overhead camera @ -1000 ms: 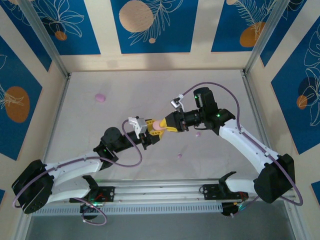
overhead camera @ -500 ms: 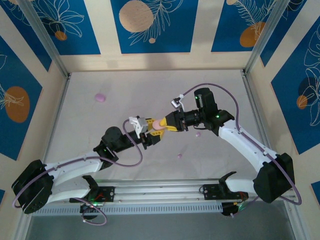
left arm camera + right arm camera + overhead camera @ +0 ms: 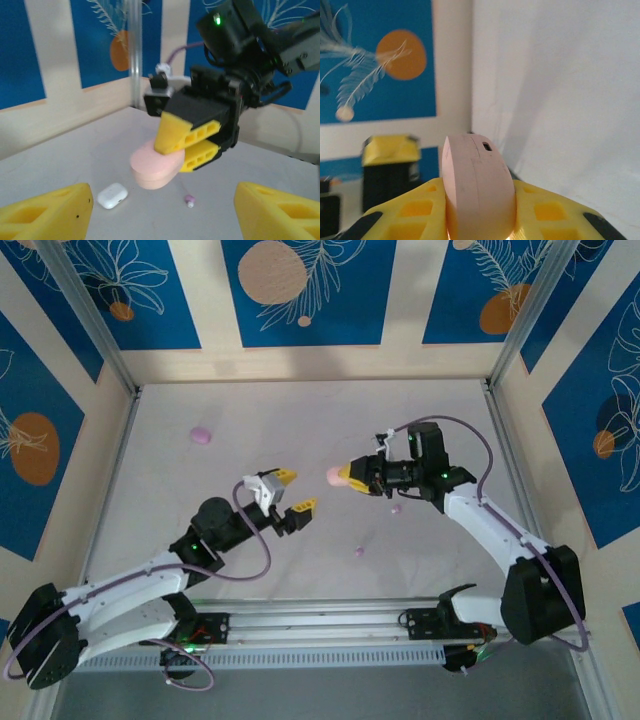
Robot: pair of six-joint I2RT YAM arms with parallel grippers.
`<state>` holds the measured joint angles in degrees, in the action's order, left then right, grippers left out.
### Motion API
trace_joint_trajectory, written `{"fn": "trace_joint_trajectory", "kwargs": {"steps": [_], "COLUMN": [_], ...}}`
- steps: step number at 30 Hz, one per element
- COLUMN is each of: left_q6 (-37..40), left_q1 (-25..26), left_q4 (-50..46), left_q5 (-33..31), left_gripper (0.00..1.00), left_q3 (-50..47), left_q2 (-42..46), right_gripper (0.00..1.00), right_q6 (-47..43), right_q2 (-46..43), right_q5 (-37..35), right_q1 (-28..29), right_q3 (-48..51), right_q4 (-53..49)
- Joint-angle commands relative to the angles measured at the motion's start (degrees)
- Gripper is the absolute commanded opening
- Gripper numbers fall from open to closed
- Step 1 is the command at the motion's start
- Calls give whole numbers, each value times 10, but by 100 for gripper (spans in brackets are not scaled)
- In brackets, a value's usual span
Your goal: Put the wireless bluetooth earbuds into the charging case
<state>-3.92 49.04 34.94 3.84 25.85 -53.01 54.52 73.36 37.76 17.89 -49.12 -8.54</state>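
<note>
My right gripper tips its fingers downward next, lowers the pink case and releases it beside the white case, since the tabletop there lies bare.
My right gripper (image 3: 347, 476) is shut on a closed pink charging case (image 3: 333, 476), held above the table; in the right wrist view the case (image 3: 477, 190) sits edge-on between the yellow fingers (image 3: 545, 212). My left gripper (image 3: 296, 490) stands open and empty, a short way to the left of the case. From the left wrist view, the pink case (image 3: 152, 167) hangs ahead between my wide-apart fingers (image 3: 47, 210). A tiny purple earbud (image 3: 189, 200) lies on the table below it. Two purple earbuds (image 3: 395, 508) (image 3: 359, 551) lie near the right arm.
A white closed case (image 3: 112, 195) lies on the table to the left of the purple earbud. A purple case (image 3: 201, 434) rests at the far left. Walls with blue panels close in the table (image 3: 300, 410) on three sides.
My left gripper opened, let go of the pink case and drew back to the left. My right gripper kept the case and moved it slightly right and away.
</note>
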Motion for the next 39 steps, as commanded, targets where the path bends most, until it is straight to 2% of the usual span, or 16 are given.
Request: {"fn": "trace_joint_trajectory", "kwargs": {"steps": [1, 6, 10, 16, 24, 32, 39], "left_q6": [7, 0, -2, 1, 5, -2, -13], "left_q1": [4, 4, 4, 3, 2, 2, 2], "left_q4": [-65, -150, -165, -181, -186, -188, -199], "left_q5": [-79, -125, -137, -145, -143, -137, -132], "left_gripper": [74, 75, 75, 76, 76, 77, 77], "left_q3": [-2, 11, 4, 5, 10, 14, 27], "left_q2": [38, 81, 102, 115, 108, 101, 92], "right_gripper": [22, 22, 22, 23, 28, 45, 52], "right_q6": [9, -28, -52, -50, -77, -113, -145], "right_q2": [59, 180, 265, 340, 387, 376, 351], "right_q5": [-43, -48, -61, -72, -95, -139, -179], "right_q1": [-23, -40, -41, -39, -41, -44, -50], "right_q3": [18, -25, -70, -108, -150, -158, -167], "right_q4": [11, -4, -22, -6, -38, -95, -142]}}
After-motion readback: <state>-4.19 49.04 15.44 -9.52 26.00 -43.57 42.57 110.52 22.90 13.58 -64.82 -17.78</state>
